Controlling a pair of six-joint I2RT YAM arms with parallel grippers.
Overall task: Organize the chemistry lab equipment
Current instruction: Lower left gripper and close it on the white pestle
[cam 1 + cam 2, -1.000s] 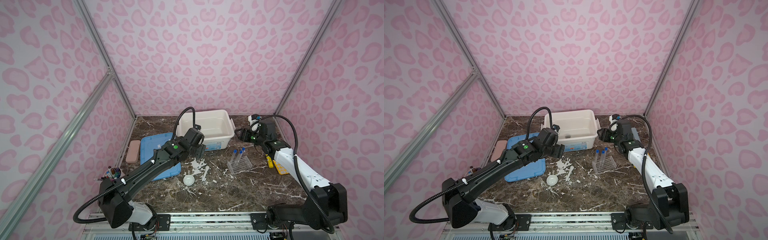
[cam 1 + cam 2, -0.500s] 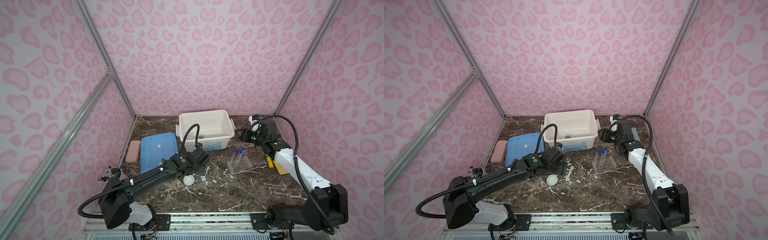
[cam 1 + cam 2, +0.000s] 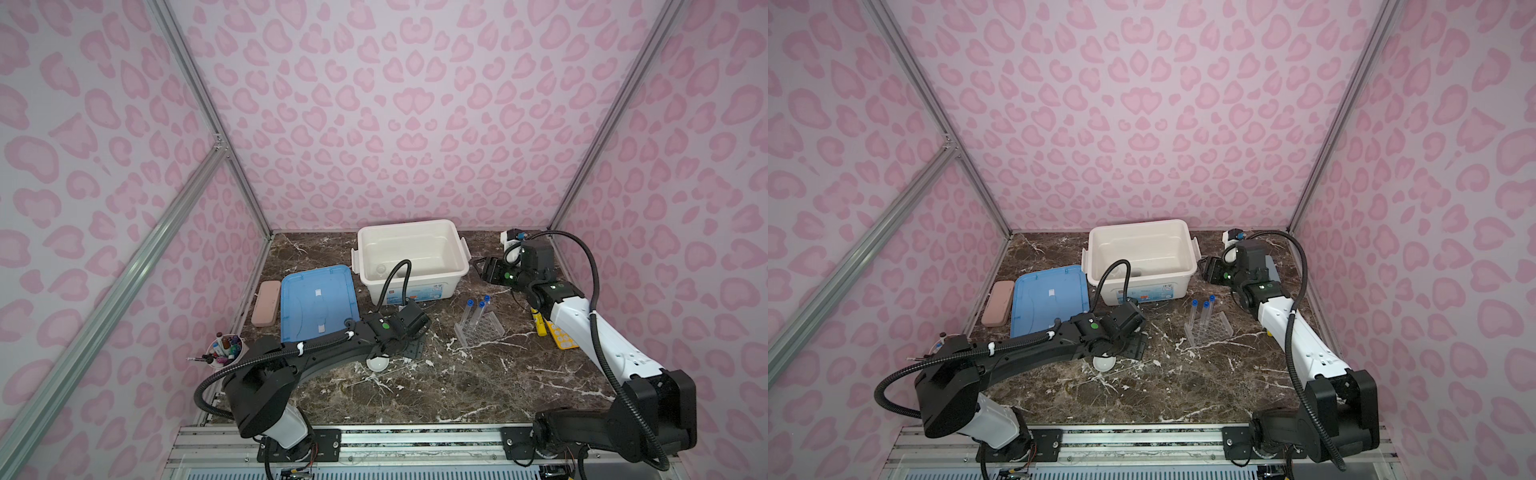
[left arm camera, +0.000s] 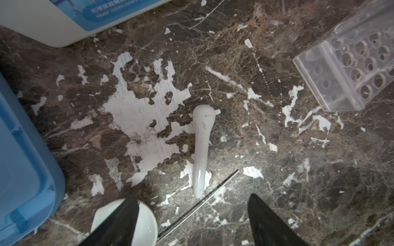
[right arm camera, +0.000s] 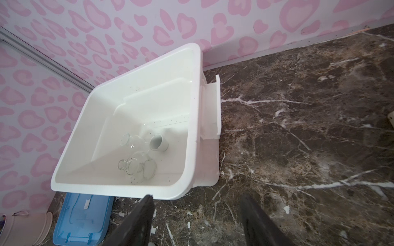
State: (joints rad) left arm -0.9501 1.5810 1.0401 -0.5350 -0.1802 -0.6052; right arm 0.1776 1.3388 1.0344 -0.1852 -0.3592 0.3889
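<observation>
Next, my left gripper needs to lower its open fingers around the white pestle's narrow handle (image 4: 201,157) and close, since the handle lies below, in line with the finger gap.
My left gripper (image 4: 193,198) is open and low over the table; one finger (image 4: 125,215) overlaps the white ceramic dish (image 4: 149,223). The white pestle (image 4: 201,149) lies flat ahead of the jaws, its thin end between them. In both top views that gripper (image 3: 399,353) covers the pestle, beside the dish (image 3: 377,364). Three blue-capped test tubes (image 3: 478,309) stand in the clear rack (image 3: 482,330). My right gripper (image 5: 196,197) is open and empty beside the white bin (image 5: 193,89). In the bin lie a flask (image 5: 138,168), a beaker (image 5: 132,141) and a white cup (image 5: 158,143).
A thin metal rod (image 4: 198,204) lies across the marble by the pestle's end. The blue lid (image 3: 318,303) and a pink case (image 3: 266,303) lie at the left. The pink cup of pens (image 3: 224,351) stands front left, and the yellow calculator (image 3: 561,336) lies under the right arm.
My left arm has swung from the bin's front forward and down over the dish and pestle. The right arm has not moved.
</observation>
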